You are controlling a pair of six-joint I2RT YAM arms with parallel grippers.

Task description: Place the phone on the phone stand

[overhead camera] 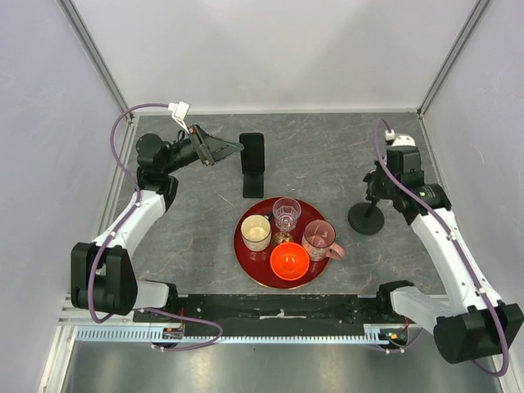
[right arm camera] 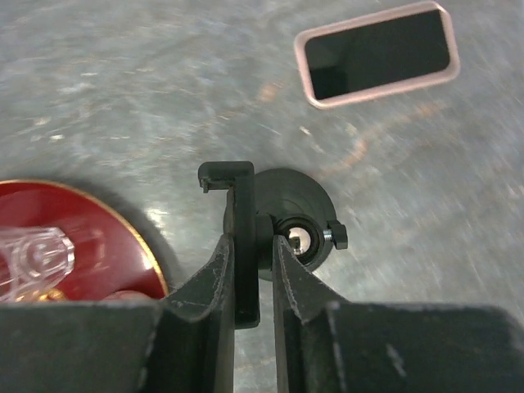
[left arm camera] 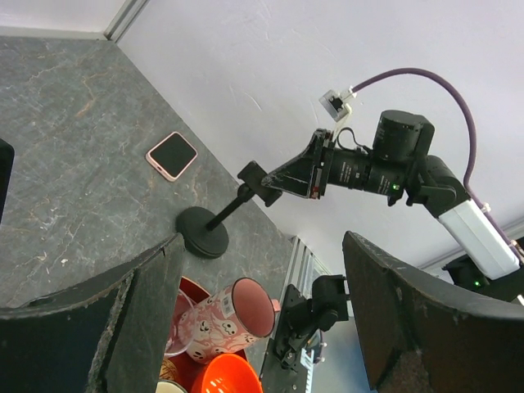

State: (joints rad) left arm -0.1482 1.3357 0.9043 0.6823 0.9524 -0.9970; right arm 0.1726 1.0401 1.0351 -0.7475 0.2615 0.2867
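My right gripper carries the phone stand to the left in the top view next and releases it, since bare tabletop beside the black folding stand lies that way.
The phone point(right arm camera: 377, 53), pink-edged with a dark screen, lies flat on the grey table beyond the phone stand and also shows in the left wrist view point(left arm camera: 172, 155). In the top view the right arm hides it. The phone stand point(overhead camera: 366, 217) is black, with a round disc base point(left arm camera: 202, 232) and a thin post. My right gripper point(right arm camera: 250, 241) is shut on the stand's flat clamp head point(right arm camera: 244, 205), seen from the side as the right gripper point(left arm camera: 282, 178). My left gripper point(overhead camera: 229, 149) hangs open and empty at the back left, its fingers point(left arm camera: 123, 327) wide apart.
A red tray point(overhead camera: 242, 255) in the middle front carries a cream cup point(overhead camera: 255, 232), a glass point(overhead camera: 286, 214), a pink mug point(overhead camera: 319, 239) and an orange bowl point(overhead camera: 290, 261). A black folding stand point(overhead camera: 252, 164) stands behind it. White walls close three sides.
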